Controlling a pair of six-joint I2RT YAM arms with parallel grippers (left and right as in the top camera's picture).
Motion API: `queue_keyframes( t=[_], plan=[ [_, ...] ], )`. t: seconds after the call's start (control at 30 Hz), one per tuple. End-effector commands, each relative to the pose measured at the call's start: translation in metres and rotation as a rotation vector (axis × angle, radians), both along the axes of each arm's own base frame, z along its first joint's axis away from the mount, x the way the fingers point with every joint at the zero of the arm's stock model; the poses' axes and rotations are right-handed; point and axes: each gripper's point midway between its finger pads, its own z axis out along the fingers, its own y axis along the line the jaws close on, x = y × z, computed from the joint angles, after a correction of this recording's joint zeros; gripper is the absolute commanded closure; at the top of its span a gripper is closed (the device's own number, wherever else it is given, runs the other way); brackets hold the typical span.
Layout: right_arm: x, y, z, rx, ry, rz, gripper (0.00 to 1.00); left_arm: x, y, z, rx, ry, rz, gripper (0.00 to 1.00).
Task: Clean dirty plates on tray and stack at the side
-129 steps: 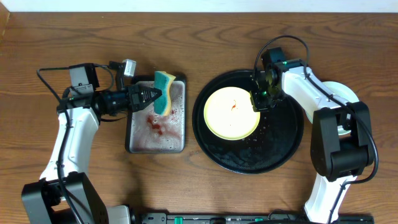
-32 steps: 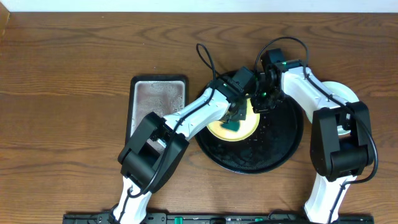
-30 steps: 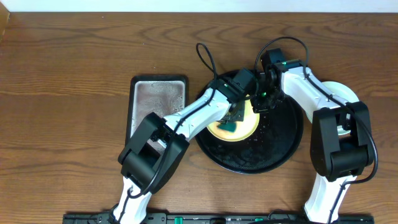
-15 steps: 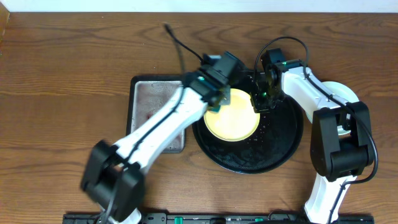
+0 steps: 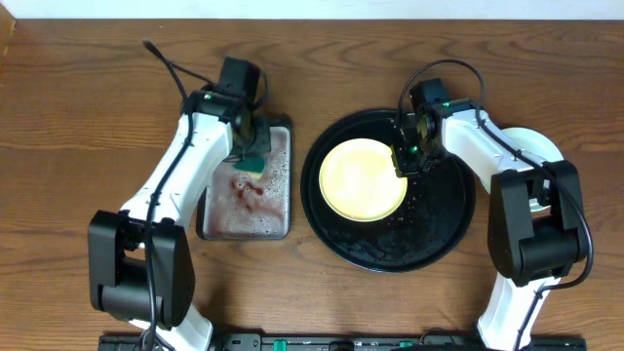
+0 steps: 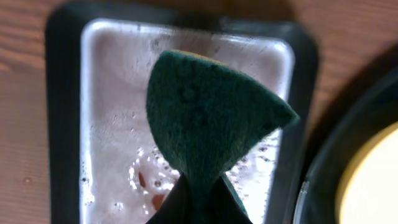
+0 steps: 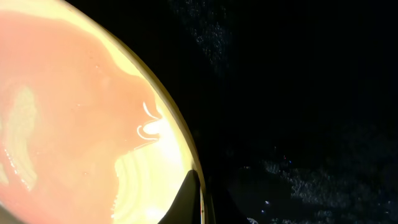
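Note:
The plate looks clean, so my left gripper will next lower the sponge (image 5: pixel 254 160) back toward the red bits in the grey metal tray and release it.
A pale yellow plate (image 5: pixel 363 178) lies on the round black tray (image 5: pixel 439 229), with no smear showing on it. My right gripper (image 5: pixel 403 164) is shut on the plate's right rim; the right wrist view shows the plate (image 7: pixel 74 118) with one finger on top of the rim at my gripper (image 7: pixel 202 193), and the wet black tray (image 7: pixel 311 93). My left gripper (image 5: pixel 250 146) is shut on the teal sponge (image 5: pixel 254 160) over the grey metal tray (image 5: pixel 220 224). The left wrist view shows the sponge (image 6: pixel 211 118) pinched at my gripper (image 6: pixel 200 202). A pale plate (image 5: pixel 539 142) peeks out behind the right arm.
The grey metal tray (image 6: pixel 112 112) holds foamy water with red sauce bits (image 5: pixel 244 191). The black tray's rim (image 6: pixel 317 180) sits just right of it in the left wrist view. Bare wooden table (image 5: pixel 97 117) surrounds both trays.
My left arm has carried the sponge off the yellow plate and left to the grey tray. Red sauce still shows in the grey tray. The right gripper has stayed on the plate's rim.

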Motion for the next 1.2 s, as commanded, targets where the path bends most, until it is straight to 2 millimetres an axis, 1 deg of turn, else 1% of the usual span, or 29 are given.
queue_keyframes(
  t=[0.0,0.03,0.13,0.23,0.27,0.3,0.33,0.37,0.4,0.47,0.5,0.53,0.57,0.67,0.77,0.8,0.87,0.93,0.97,1.0,1.03,1.1,1.17],
  plan=[
    [-0.002,0.001,0.004,-0.016,-0.014,0.023,0.99,-0.011,-0.003,-0.029,-0.039,0.042,-0.064,0.93],
    [-0.002,0.0,0.005,-0.017,-0.018,0.024,0.99,-0.012,-0.003,-0.031,-0.039,0.042,-0.064,0.93],
    [0.005,-0.008,0.021,-0.057,-0.079,0.022,0.99,-0.014,-0.002,-0.042,-0.04,0.036,-0.064,0.93],
    [0.018,-0.023,0.059,-0.138,-0.212,0.02,0.99,-0.018,-0.002,-0.053,-0.041,0.034,-0.063,0.92],
    [0.021,-0.028,0.068,-0.164,-0.247,0.022,0.99,-0.02,-0.001,-0.056,-0.04,0.039,-0.063,0.89],
    [0.025,-0.036,0.081,-0.21,-0.295,0.015,0.99,-0.024,0.0,-0.059,-0.038,0.051,-0.063,0.7],
    [0.028,-0.043,0.092,-0.255,-0.333,0.011,0.99,-0.025,0.0,-0.06,-0.037,0.055,-0.063,0.55],
    [0.031,-0.05,0.103,-0.302,-0.373,0.017,0.99,-0.027,0.0,-0.062,-0.037,0.061,-0.063,0.42],
    [0.032,-0.053,0.109,-0.33,-0.396,0.02,0.99,-0.028,0.0,-0.062,-0.036,0.064,-0.062,0.37],
    [0.034,-0.059,0.127,-0.412,-0.457,0.021,0.99,-0.029,0.0,-0.063,-0.036,0.065,-0.063,0.29],
    [0.034,-0.061,0.132,-0.437,-0.472,0.019,0.99,-0.029,0.001,-0.063,-0.035,0.068,-0.062,0.28],
    [0.033,-0.062,0.14,-0.477,-0.498,0.019,0.99,-0.034,0.003,-0.064,-0.023,0.086,-0.06,0.23],
    [0.033,-0.063,0.145,-0.499,-0.512,0.019,0.99,-0.036,0.004,-0.064,-0.019,0.095,-0.059,0.21],
    [0.033,-0.064,0.168,-0.607,-0.591,0.011,0.99,-0.048,0.006,-0.071,-0.012,0.135,-0.061,0.21],
    [0.034,-0.059,0.186,-0.696,-0.665,0.01,0.99,-0.06,0.01,-0.083,0.003,0.162,-0.058,0.21],
    [0.033,-0.056,0.189,-0.716,-0.676,0.015,0.99,-0.063,0.011,-0.086,0.005,0.17,-0.057,0.23],
    [0.032,-0.053,0.193,-0.749,-0.694,0.023,0.99,-0.067,0.011,-0.088,0.006,0.18,-0.059,0.36],
    [0.03,-0.049,0.203,-0.818,-0.731,0.026,0.99,-0.07,0.012,-0.09,0.007,0.189,-0.058,0.7],
    [0.029,-0.048,0.206,-0.837,-0.742,0.026,0.99,-0.07,0.012,-0.09,0.007,0.188,-0.058,0.81],
    [0.028,-0.047,0.208,-0.852,-0.752,0.027,0.99,-0.07,0.012,-0.09,0.007,0.188,-0.058,0.88],
    [0.027,-0.043,0.214,-0.882,-0.777,0.025,0.99,-0.07,0.012,-0.09,0.008,0.187,-0.058,0.92],
    [0.028,-0.039,0.217,-0.895,-0.792,0.048,0.99,-0.07,0.012,-0.09,0.007,0.188,-0.058,0.93],
    [0.028,-0.039,0.218,-0.896,-0.795,0.045,0.99,-0.069,0.012,-0.088,0.006,0.183,-0.057,0.93]
  ],
)
